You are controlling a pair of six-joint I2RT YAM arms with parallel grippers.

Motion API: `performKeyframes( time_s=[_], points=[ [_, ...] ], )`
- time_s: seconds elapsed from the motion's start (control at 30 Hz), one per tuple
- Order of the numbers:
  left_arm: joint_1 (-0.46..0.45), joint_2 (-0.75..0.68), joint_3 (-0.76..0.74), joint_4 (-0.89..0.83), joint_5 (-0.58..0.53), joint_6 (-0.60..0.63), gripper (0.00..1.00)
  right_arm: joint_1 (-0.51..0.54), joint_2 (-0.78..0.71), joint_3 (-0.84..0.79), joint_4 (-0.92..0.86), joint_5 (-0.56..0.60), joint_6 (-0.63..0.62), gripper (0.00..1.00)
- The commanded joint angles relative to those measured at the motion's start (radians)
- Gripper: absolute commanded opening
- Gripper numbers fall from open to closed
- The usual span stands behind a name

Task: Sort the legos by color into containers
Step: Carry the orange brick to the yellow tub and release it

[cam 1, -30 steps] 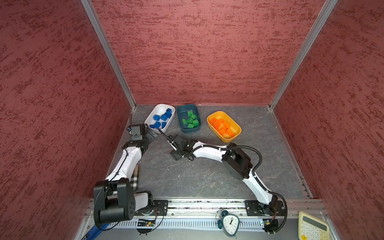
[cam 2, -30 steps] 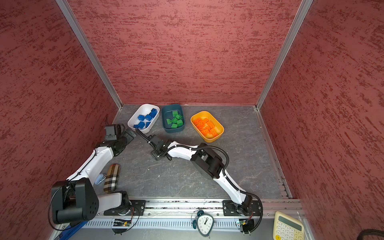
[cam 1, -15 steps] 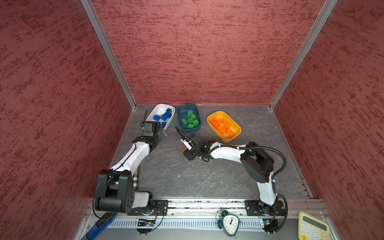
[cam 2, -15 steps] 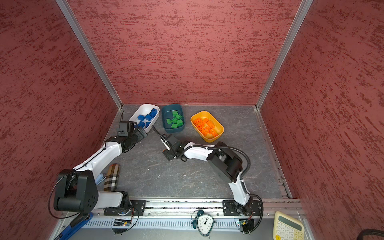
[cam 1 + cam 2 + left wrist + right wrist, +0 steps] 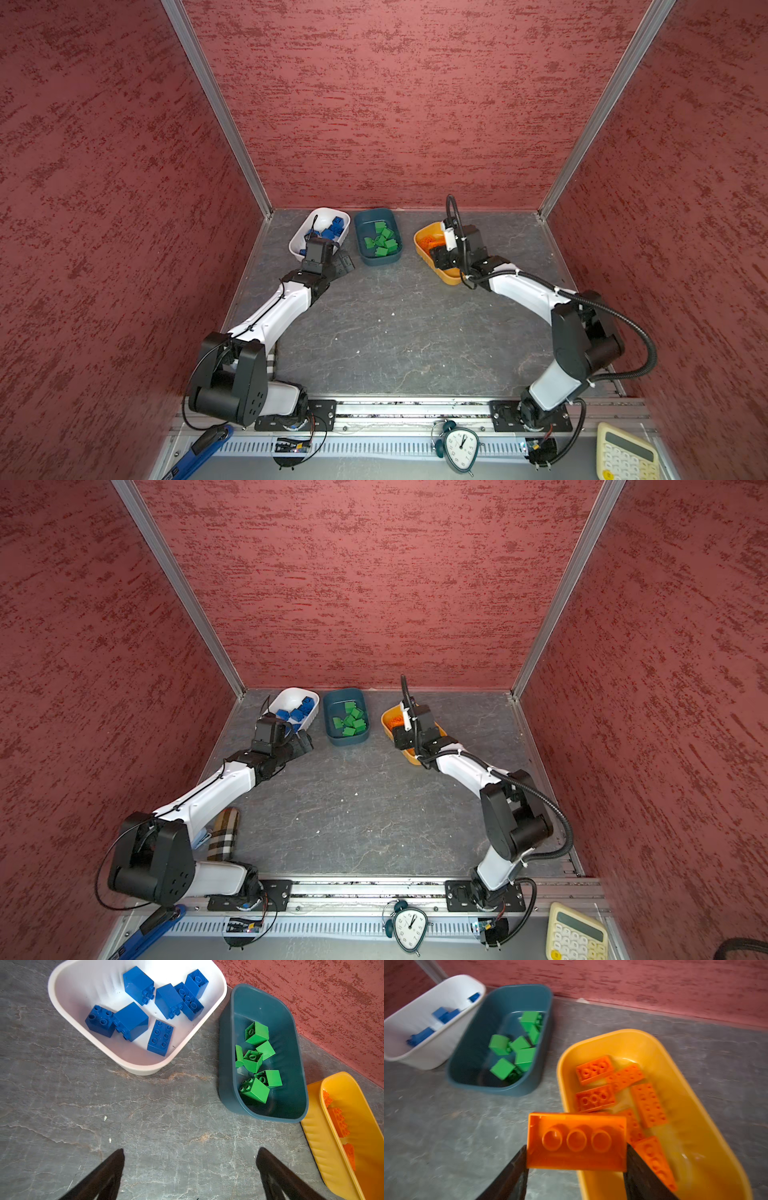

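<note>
The right gripper moves outward over the container's far end [image 5: 612, 1076] next and releases the flat orange lego [image 5: 576, 1140] there, since orange legos already lie in the yellow container.
Three containers stand in a row at the back. The white container [image 5: 305, 224] [image 5: 62, 985] holds several blue legos [image 5: 131, 1020]. The teal container [image 5: 376, 259] [image 5: 291, 1064] holds several green legos [image 5: 256, 1032]. Several orange legos [image 5: 648, 1103] lie in the yellow container [image 5: 449, 276] [image 5: 685, 1095]. My right gripper [image 5: 576, 1157] [image 5: 440, 255] is shut on a flat orange lego [image 5: 576, 1140], underside towards the camera, above the yellow container's near rim. My left gripper [image 5: 190, 1155] [image 5: 343, 262] is open over bare table in front of the white and teal containers.
Red walls enclose the grey table on three sides. A plaid roll [image 5: 224, 833] lies by the left arm's base. On the front rail sit a clock [image 5: 459, 446], a calculator [image 5: 625, 455] and a blue tool [image 5: 199, 449].
My right gripper has swung from the left-middle of the table to the yellow container, carrying the orange lego. My left gripper has moved right, to the front of the white container.
</note>
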Motion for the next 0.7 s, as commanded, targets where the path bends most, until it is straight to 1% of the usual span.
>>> performKeyframes(
  time_s=[0.0, 0.1, 0.27, 0.33, 0.4, 0.47, 0.53, 0.67],
  points=[
    [0.015, -0.027, 0.009, -0.004, -0.031, 0.019, 0.99, -0.067, 0.09, 0.103, -0.08, -0.079, -0.029, 0.58],
    [0.034, -0.046, -0.012, -0.016, -0.038, 0.013, 0.99, -0.098, 0.201, 0.241, -0.162, -0.094, -0.067, 0.58],
    [0.082, -0.082, -0.047, -0.031, -0.021, -0.007, 0.99, -0.1, 0.368, 0.46, -0.253, -0.111, -0.102, 0.61],
    [0.103, -0.092, -0.059, -0.036, -0.01, -0.013, 1.0, -0.1, 0.413, 0.532, -0.28, -0.096, -0.08, 0.65],
    [0.115, -0.101, -0.068, -0.038, -0.007, -0.012, 0.99, -0.1, 0.441, 0.586, -0.311, -0.082, -0.056, 0.73],
    [0.126, -0.108, -0.076, -0.038, -0.008, -0.011, 0.99, -0.1, 0.434, 0.592, -0.315, -0.107, -0.053, 0.8],
    [0.139, -0.114, -0.084, -0.037, -0.01, -0.006, 0.99, -0.1, 0.396, 0.549, -0.284, -0.138, -0.063, 0.86],
    [0.175, -0.115, -0.091, -0.037, -0.01, 0.01, 0.99, -0.1, 0.287, 0.425, -0.212, -0.153, -0.099, 0.9]
  ],
)
